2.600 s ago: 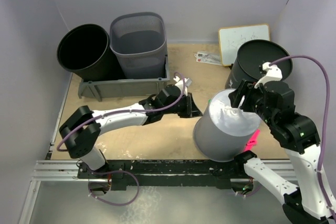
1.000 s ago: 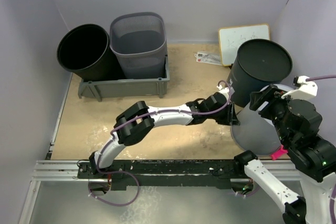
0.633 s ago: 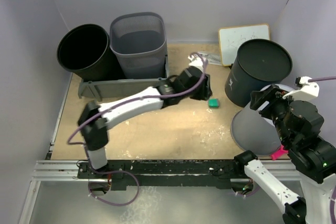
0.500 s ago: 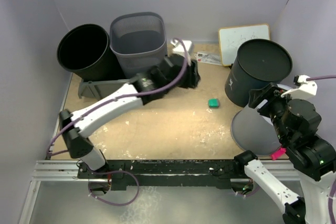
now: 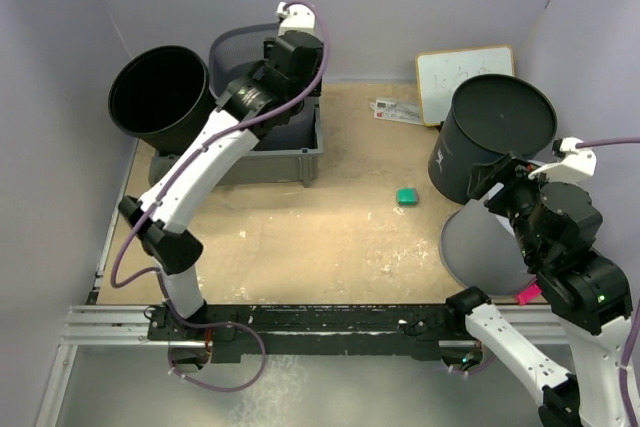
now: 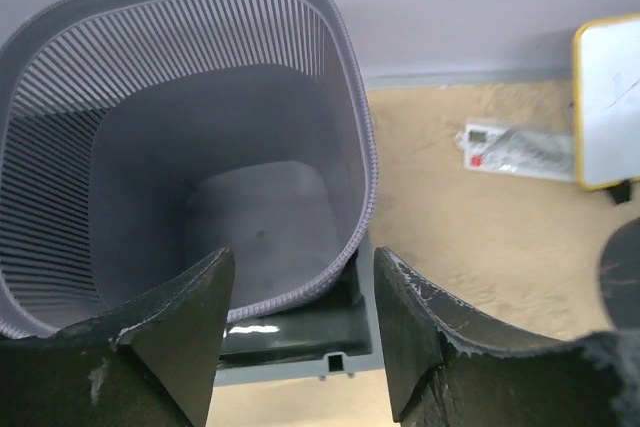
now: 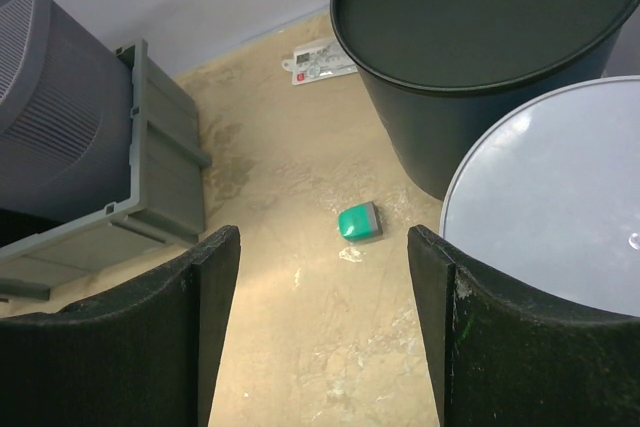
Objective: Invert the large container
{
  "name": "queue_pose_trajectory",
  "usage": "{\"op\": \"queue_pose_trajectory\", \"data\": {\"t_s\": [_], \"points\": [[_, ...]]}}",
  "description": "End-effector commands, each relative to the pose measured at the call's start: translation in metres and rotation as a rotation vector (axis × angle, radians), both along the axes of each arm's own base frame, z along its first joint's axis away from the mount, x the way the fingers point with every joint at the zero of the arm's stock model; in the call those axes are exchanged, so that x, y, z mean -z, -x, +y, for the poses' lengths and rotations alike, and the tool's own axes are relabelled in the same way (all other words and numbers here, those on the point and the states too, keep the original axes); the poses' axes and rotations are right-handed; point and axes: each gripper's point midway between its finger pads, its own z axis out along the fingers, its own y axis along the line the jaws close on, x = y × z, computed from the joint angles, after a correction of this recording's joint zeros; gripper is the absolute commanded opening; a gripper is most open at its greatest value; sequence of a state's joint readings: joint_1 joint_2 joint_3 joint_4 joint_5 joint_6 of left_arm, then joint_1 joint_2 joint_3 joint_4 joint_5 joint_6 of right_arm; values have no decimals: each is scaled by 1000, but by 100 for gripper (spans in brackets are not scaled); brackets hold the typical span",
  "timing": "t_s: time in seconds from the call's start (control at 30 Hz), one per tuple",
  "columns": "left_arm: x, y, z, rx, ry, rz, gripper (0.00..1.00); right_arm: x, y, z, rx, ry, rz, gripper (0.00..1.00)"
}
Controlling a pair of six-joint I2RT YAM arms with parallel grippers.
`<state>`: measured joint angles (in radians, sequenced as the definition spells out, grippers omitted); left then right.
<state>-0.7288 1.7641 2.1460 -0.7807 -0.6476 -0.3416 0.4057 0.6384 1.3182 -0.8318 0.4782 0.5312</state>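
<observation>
The basket's rim has room on both sides. My left gripper needs to go down and to the right in the top view next, onto the mesh basket's whiteboard-side rim (image 6: 367,202).
The large container (image 5: 478,247) is a pale grey bin at the table's right. It stands mouth down with its flat base (image 7: 560,197) facing up. My right gripper (image 7: 322,247) hovers just left of and above it, open and empty, touching nothing. In the top view its fingers (image 5: 497,185) show over the bin's far edge. My left gripper (image 6: 300,277) is raised high at the back left over a grey mesh basket (image 6: 200,147). It is open and holds nothing.
A black bin (image 5: 500,122) stands upside down right behind the grey one. A small green block (image 5: 406,196) lies on the table. At the back left are an open black bin (image 5: 160,92) and a grey tray (image 5: 300,162) holding the mesh basket. A whiteboard (image 5: 462,72) leans at the back right.
My left arm swung away from the grey bin to the back left above the mesh basket, and its jaws opened wider. The green block came into view on the table. The right arm barely moved.
</observation>
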Motion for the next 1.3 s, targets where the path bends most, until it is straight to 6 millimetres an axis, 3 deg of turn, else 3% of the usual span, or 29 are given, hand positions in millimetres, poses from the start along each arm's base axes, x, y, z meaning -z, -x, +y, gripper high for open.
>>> {"op": "queue_pose_trajectory", "data": {"t_s": [0.0,0.1,0.27,0.37,0.57,0.63,0.67,1.03,1.27], "points": [[5,-13,-2,61,-145,6,56,-13,3,-2,1,-15,-51,70],[9,-23,-20,128,-129,-6,59,-8,2,0,-6,-16,-37,71],[48,-45,-37,153,-172,83,59,-9,2,1,-8,-27,-44,71],[68,-54,-37,140,-190,118,56,-7,3,2,-9,-33,-39,71],[65,-59,-44,164,-154,105,16,-8,-1,9,-38,-38,-27,71],[53,-58,-46,179,-139,84,1,-8,-1,9,-33,-43,-26,71],[45,-56,-47,190,-129,71,0,-8,-1,9,-32,-48,-29,71],[-86,-17,-39,301,49,-203,0,2,5,4,-14,-70,-40,71],[-140,13,-28,345,119,-323,0,1,1,10,-31,-79,-35,70]]}}
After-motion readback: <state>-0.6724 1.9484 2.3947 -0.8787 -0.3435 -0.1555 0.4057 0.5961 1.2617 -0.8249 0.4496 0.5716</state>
